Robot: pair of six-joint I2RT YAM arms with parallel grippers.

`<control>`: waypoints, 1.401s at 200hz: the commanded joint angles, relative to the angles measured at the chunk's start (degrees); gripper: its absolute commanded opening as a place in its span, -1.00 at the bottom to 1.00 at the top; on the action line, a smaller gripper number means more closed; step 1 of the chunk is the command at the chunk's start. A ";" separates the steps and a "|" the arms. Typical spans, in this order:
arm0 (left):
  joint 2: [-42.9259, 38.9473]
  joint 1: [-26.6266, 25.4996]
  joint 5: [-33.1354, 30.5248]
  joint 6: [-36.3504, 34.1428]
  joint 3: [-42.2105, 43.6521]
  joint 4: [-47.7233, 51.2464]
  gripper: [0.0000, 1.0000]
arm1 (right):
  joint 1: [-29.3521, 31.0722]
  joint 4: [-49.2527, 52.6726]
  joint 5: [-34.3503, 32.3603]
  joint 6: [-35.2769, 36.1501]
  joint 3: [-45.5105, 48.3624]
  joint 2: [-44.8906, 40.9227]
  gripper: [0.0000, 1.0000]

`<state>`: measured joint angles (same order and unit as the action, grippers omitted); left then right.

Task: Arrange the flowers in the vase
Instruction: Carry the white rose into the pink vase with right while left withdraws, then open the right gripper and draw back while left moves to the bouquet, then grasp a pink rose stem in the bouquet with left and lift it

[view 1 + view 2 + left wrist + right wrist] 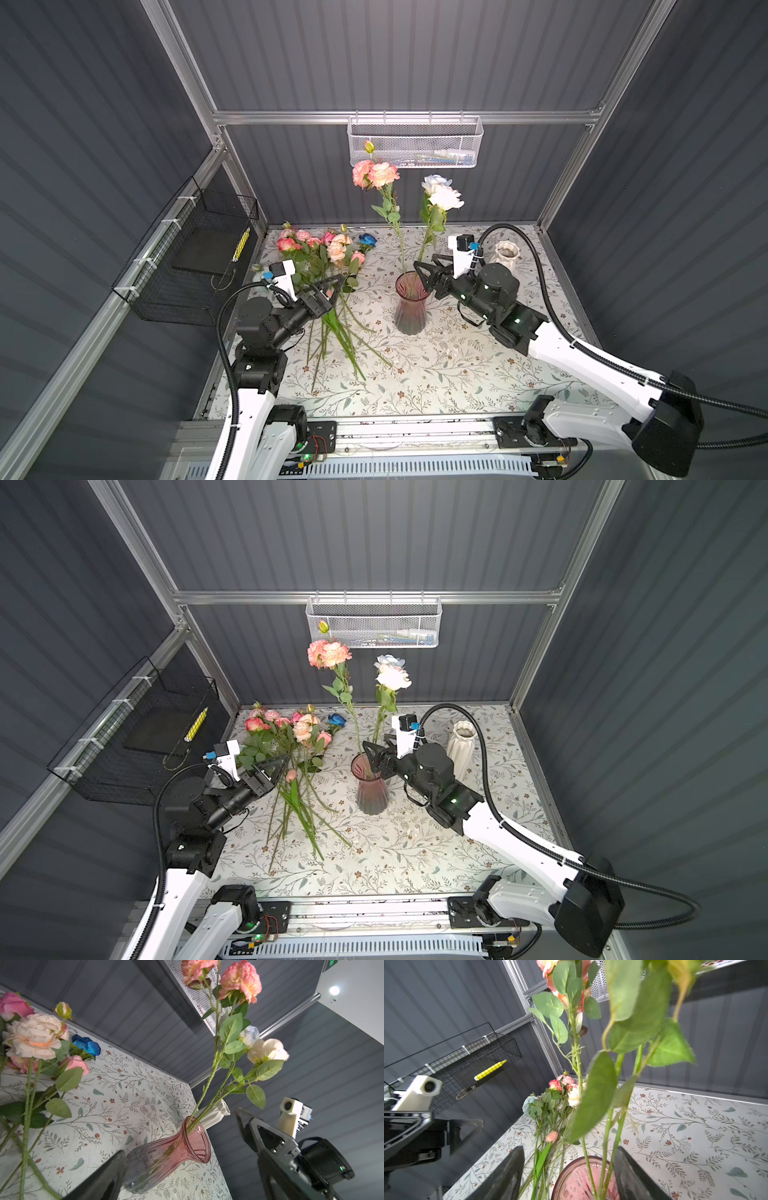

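Observation:
The green stem (284, 796) is below, beside the peach bud, so my left gripper needs to tilt its open fingers down next and lower them around it, with the fingertips pointing toward the table.
A pink glass vase (411, 309) (372, 789) (170, 1159) stands mid-table. It holds a pink peony stem (376, 174) (241, 979) and a white and pale blue rose stem (442, 195) (267, 1050). My right gripper (424, 262) (374, 741) (571, 1161) is open just over the vase rim (571, 1167). The rose's green stems (607, 1147) pass loosely between its fingers. More flowers (328, 253) (291, 729) lie heaped at the left, a deep blue one (368, 240) among them. My left gripper (336, 286) (280, 769) hangs open above their stems.
A white ribbed vase (507, 254) (462, 742) stands at the back right behind my right arm. A black wire basket (195, 266) with a yellow pen (242, 244) hangs on the left wall. A white mesh basket (415, 141) hangs on the back wall.

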<state>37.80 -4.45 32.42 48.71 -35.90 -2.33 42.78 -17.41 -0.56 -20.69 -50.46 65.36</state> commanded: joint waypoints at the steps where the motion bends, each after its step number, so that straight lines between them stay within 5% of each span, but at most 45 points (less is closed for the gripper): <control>1: 1.47 -0.21 -3.52 -3.18 -1.70 8.11 0.92 | -0.25 0.58 1.24 -4.60 3.35 -4.42 0.44; 43: 6.14 -0.30 -9.52 -4.73 -1.71 16.04 0.68 | -0.25 2.75 2.88 -7.66 9.12 -13.24 0.48; 73: 11.46 -0.39 -14.90 -6.85 -1.92 20.36 0.32 | -0.16 5.03 4.20 -8.71 12.33 -20.62 0.47; 128: 24.80 -1.97 -20.65 -10.87 -1.23 13.89 -0.02 | -0.12 8.93 4.41 -8.17 13.94 -28.23 0.43; 163: 30.98 -5.26 -34.42 -11.05 -2.93 16.66 -0.34 | -0.13 10.47 4.33 -7.73 14.37 -30.08 0.42; 187: 32.03 -4.81 -42.25 -9.52 -2.77 18.29 -0.36 | -0.13 10.79 4.07 -7.79 15.06 -31.70 0.42; 230: 37.26 -3.52 -42.35 -9.79 -3.41 15.45 -0.47 | -0.16 12.37 2.95 -6.67 15.10 -33.96 0.42; 280: 42.38 -3.02 -42.44 -10.96 -3.48 9.92 -0.37 | -0.16 14.06 2.74 -5.70 14.34 -35.48 0.42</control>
<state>79.00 -8.03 -9.06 39.00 -38.30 11.53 42.78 -4.54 2.76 -27.75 -35.62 30.76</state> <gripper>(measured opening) 0.293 0.713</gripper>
